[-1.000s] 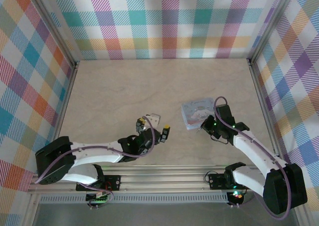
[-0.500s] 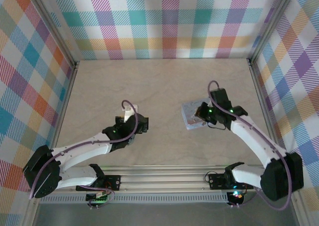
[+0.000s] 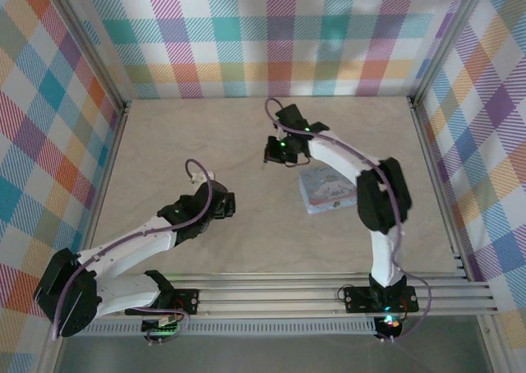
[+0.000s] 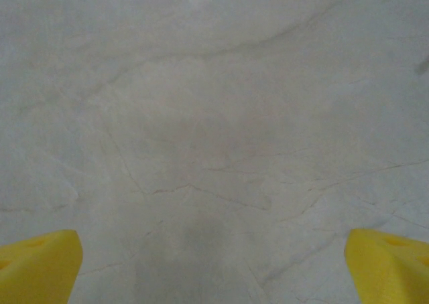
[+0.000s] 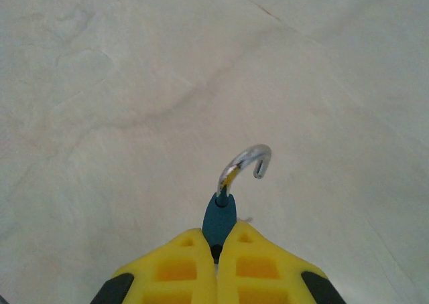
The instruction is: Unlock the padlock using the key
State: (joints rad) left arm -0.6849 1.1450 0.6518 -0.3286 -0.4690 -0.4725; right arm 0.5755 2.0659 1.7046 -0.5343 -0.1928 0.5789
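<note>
The bare tabletop lies below my right gripper, beyond its fingers, so that gripper should go down and farther from the packet to release the padlock (image 5: 219,217).
My right gripper (image 5: 216,240) is shut on a small dark teal padlock (image 5: 219,217), seen edge-on between the yellow fingers. Its silver shackle (image 5: 244,160) curves up and right like a hook, with its free end out of the body. In the top view the right gripper (image 3: 273,154) hangs over the middle of the table, towards the back. My left gripper (image 3: 223,205) is low over the table left of centre. Its yellow fingertips (image 4: 40,267) stand wide apart over bare table with nothing between them. I cannot make out the key.
A pale blue-grey flat packet (image 3: 325,186) with pinkish marks lies on the marbled tabletop (image 3: 181,143), to the right of the right gripper and under that arm. Checked walls (image 3: 271,36) close the table on three sides. A metal rail (image 3: 271,295) runs along the near edge.
The right arm has swung from beside the pale packet up and left to the table's middle back. The left gripper has moved left and slightly away from the near edge.
</note>
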